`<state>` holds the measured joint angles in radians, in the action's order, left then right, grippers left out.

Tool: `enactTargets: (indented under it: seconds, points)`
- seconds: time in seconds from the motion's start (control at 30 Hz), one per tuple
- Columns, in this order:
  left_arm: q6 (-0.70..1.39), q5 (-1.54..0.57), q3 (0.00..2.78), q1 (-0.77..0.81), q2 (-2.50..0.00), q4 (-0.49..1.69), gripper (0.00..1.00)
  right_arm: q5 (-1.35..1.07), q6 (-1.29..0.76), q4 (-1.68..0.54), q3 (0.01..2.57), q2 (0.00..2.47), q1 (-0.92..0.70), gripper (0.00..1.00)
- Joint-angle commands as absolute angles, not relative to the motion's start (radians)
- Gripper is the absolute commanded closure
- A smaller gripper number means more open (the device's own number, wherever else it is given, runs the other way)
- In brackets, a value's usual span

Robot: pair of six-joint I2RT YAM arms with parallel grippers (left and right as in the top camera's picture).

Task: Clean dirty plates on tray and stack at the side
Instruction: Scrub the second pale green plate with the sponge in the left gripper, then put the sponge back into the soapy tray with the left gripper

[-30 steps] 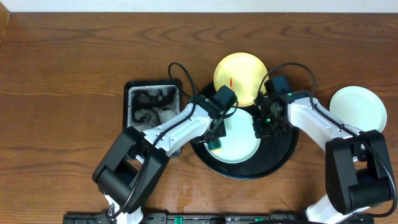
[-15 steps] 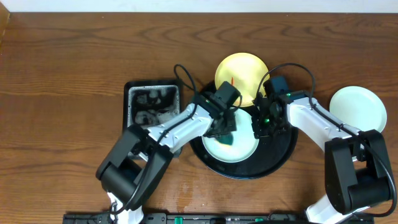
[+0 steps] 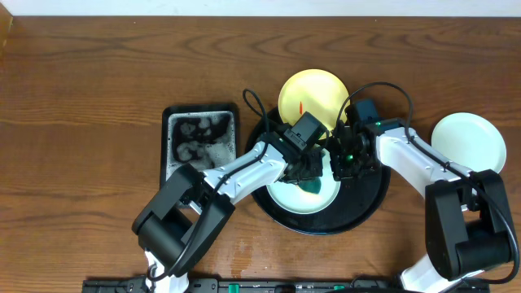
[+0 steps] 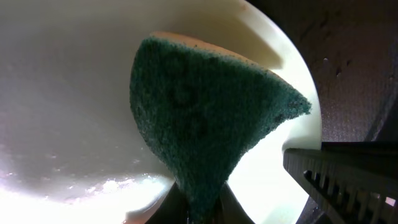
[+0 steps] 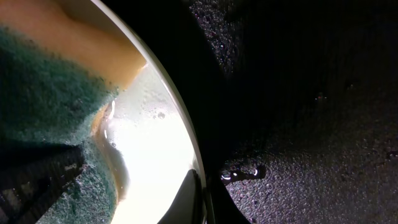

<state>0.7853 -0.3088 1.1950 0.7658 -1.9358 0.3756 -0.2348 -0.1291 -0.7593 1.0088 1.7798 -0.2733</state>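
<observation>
The rectangular tray of foam has room for the sponge (image 3: 314,185). My left gripper will sweep across the mint plate next, then lift past the plate's rim and over that tray.
A pale mint plate (image 3: 291,198) lies in the round black tray (image 3: 366,199). My left gripper (image 3: 312,175) is shut on a green sponge (image 3: 314,185) and presses it onto the right part of that plate. In the left wrist view the sponge (image 4: 205,118) fans out over the wet plate (image 4: 62,93) from my gripper (image 4: 200,210). My right gripper (image 3: 339,169) is shut on the same plate's right rim (image 5: 163,93), pinched at the bottom of its wrist view (image 5: 202,200). A yellow plate (image 3: 317,91) with a red smear (image 3: 301,107) leans over the tray's far rim. Another mint plate (image 3: 468,142) sits on the table at the right.
A rectangular black tray (image 3: 200,140) holding soapy foam stands left of the round tray. The tray floor (image 5: 298,112) beside the held plate is wet with droplets. Both arms crowd the middle of the round tray.
My left gripper has swept the sponge from the plate's left side across to its right side. The right gripper has kept its hold on the rim without moving.
</observation>
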Motion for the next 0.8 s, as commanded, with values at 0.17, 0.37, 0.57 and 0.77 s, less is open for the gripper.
enactTargets:
  seconds: [0.17,0.37,0.57,0.77]
  points:
    - [0.780,-0.245,1.180,0.741,-1.975,0.620,0.92,-0.184,-0.126,-0.771,0.999,1.801,-0.270,0.99]
    - [0.780,-0.112,1.225,0.638,-1.959,0.779,0.92,-0.184,-0.126,-0.770,0.999,1.801,-0.270,0.99]
    - [0.760,0.010,1.308,0.616,-1.945,0.892,0.93,-0.184,-0.126,-0.767,0.999,1.801,-0.270,0.99]
    - [0.729,0.109,1.381,0.630,-1.887,0.957,0.92,-0.184,-0.126,-0.767,0.999,1.801,-0.269,0.99]
